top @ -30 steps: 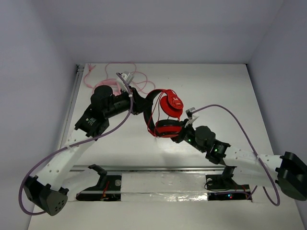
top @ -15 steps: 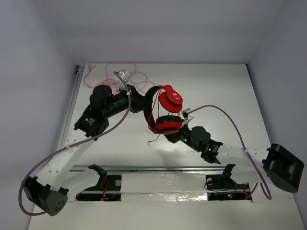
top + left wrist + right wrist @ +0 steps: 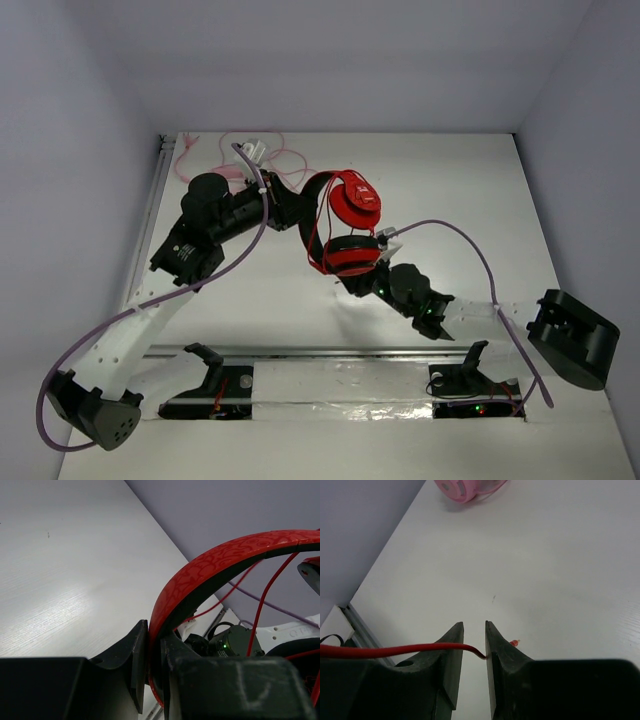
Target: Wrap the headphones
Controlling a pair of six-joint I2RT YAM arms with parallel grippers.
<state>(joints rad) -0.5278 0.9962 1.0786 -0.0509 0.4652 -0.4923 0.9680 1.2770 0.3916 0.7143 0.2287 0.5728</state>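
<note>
The thin red cable near its plug [image 3: 479,653] already lies between the open fingers of my right gripper, so my right gripper will close its fingers on that part of the cable.
The red headphones [image 3: 355,205] hang above the table's middle, one round cup up and the other [image 3: 350,257] below it. My left gripper [image 3: 298,212] is shut on the black-and-red headband [image 3: 210,565], which is pinched between both fingers in the left wrist view. My right gripper [image 3: 352,285] sits just below the lower cup. In the right wrist view its jaws [image 3: 474,627] stand slightly apart. The thin red cable [image 3: 380,651] crosses the left finger into the gap and touches the right finger. The plug tip [image 3: 515,642] pokes out past the right finger.
Pink headphones [image 3: 462,487] and their pink cable [image 3: 200,160] lie at the far left of the table. A metal rail [image 3: 150,215] runs along the left edge. Purple hoses [image 3: 470,240] arch over both arms. Walls enclose the table on three sides.
My right arm has swung left and its jaws have parted a little around the cable. The left arm has lifted the headphones slightly away from the near edge.
</note>
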